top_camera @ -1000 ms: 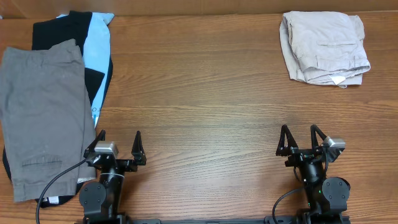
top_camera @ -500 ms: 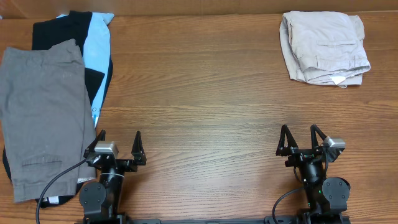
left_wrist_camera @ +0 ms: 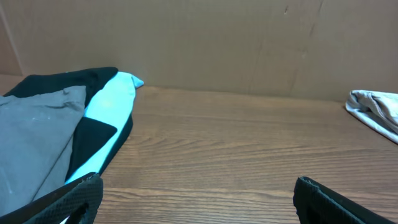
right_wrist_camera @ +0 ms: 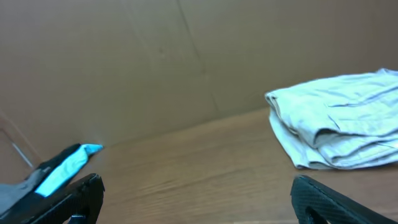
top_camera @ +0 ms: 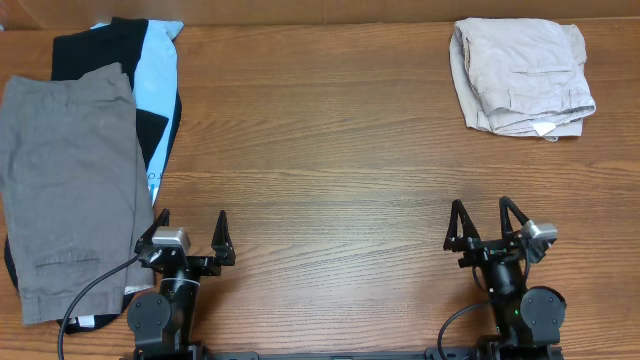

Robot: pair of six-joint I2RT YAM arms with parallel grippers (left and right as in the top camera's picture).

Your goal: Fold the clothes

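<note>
The grey shorts lie on top, so I need to move my left gripper outward, tilt it down and lower it onto their edge by the light-blue garment (top_camera: 139, 185) to close.
Taupe-grey shorts (top_camera: 65, 180) lie flat at the table's left side, on top of black (top_camera: 100, 45) and light-blue (top_camera: 157, 75) garments. In the left wrist view the grey shorts (left_wrist_camera: 31, 137) and the light-blue garment (left_wrist_camera: 109, 102) show at the left. Folded beige shorts (top_camera: 520, 75) rest at the back right and appear in the right wrist view (right_wrist_camera: 339, 127). My left gripper (top_camera: 192, 225) stands open near the front edge, just right of the grey shorts, holding nothing. My right gripper (top_camera: 482, 218) is open at the front right, empty, well short of the beige shorts.
A brown cardboard wall (left_wrist_camera: 249, 43) runs along the table's far edge. Bare wooden tabletop (top_camera: 330, 180) spans the middle between the two piles of clothes. A black cable (top_camera: 85, 295) trails from the left arm over the grey shorts' lower corner.
</note>
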